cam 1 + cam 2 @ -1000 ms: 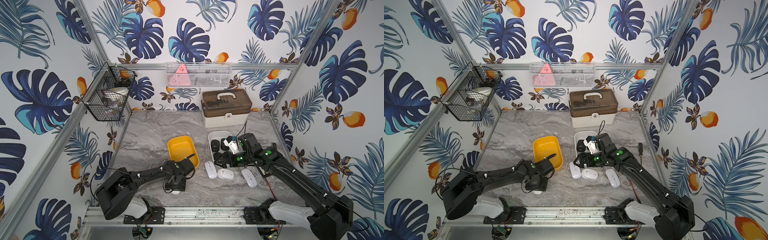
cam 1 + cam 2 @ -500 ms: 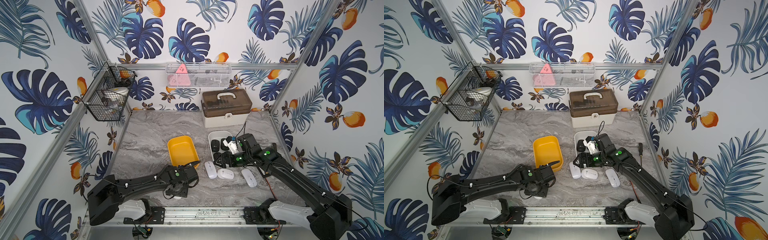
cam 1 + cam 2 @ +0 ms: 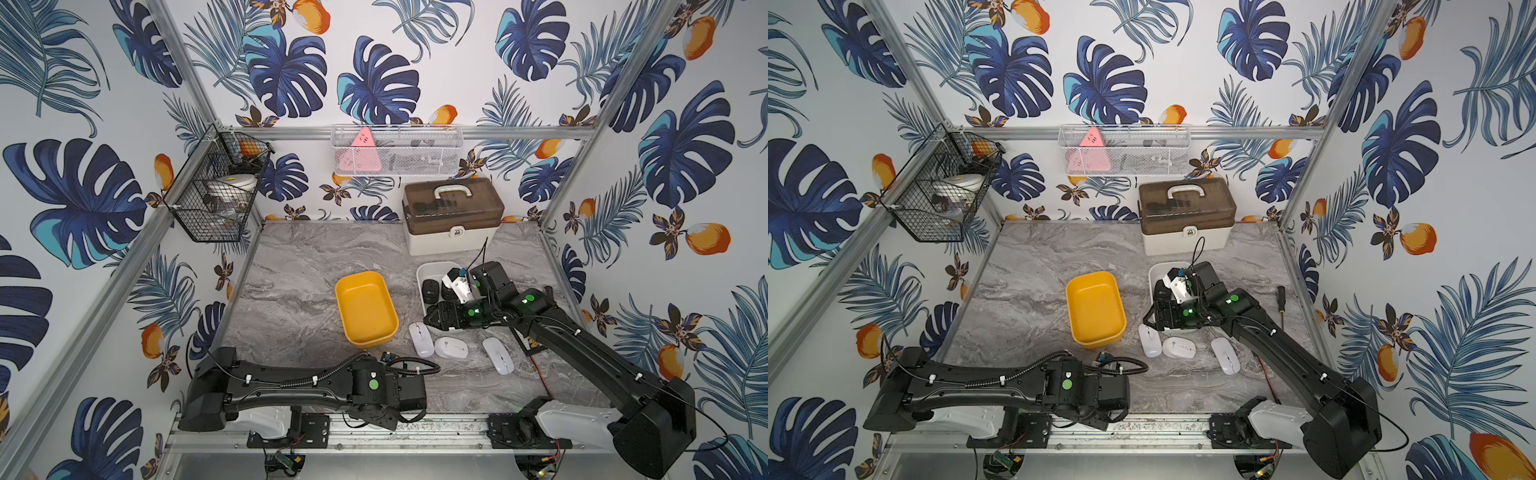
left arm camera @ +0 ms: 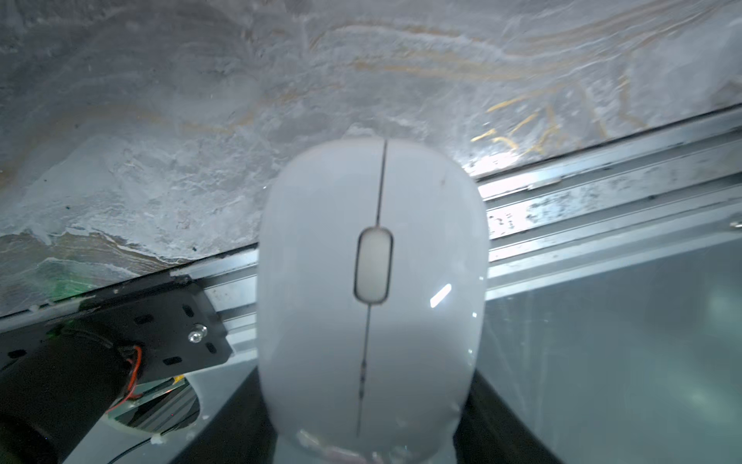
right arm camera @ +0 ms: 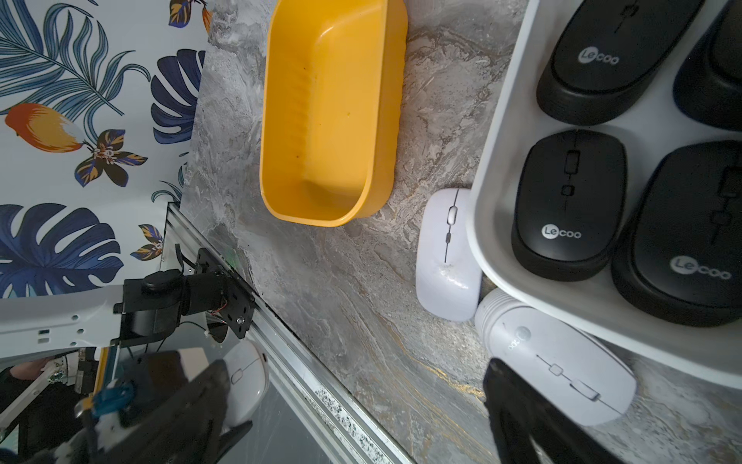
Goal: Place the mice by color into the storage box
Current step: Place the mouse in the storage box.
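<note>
I should move the white mouse outward and down with my left gripper into the yellow storage box's near end and let go of it there, because that empty box is outward of the gripper.
My left gripper is shut on a glossy white mouse, held over the front rail at the table's edge; the same mouse shows in the right wrist view. In both top views the arm's wrist hides this gripper. Three white mice lie on the marble in front of the white storage box, which holds several black mice. Left of it stands the yellow storage box with nothing in it. My right gripper hangs open over the white box's front end.
A brown-lidded toolbox stands at the back wall. Wire baskets hang on the left wall and the back wall. A screwdriver lies by the right wall. The metal rail runs along the front.
My left arm has drawn back from the marble below the yellow box to the front rail, carrying the white mouse. The right arm has barely moved.
</note>
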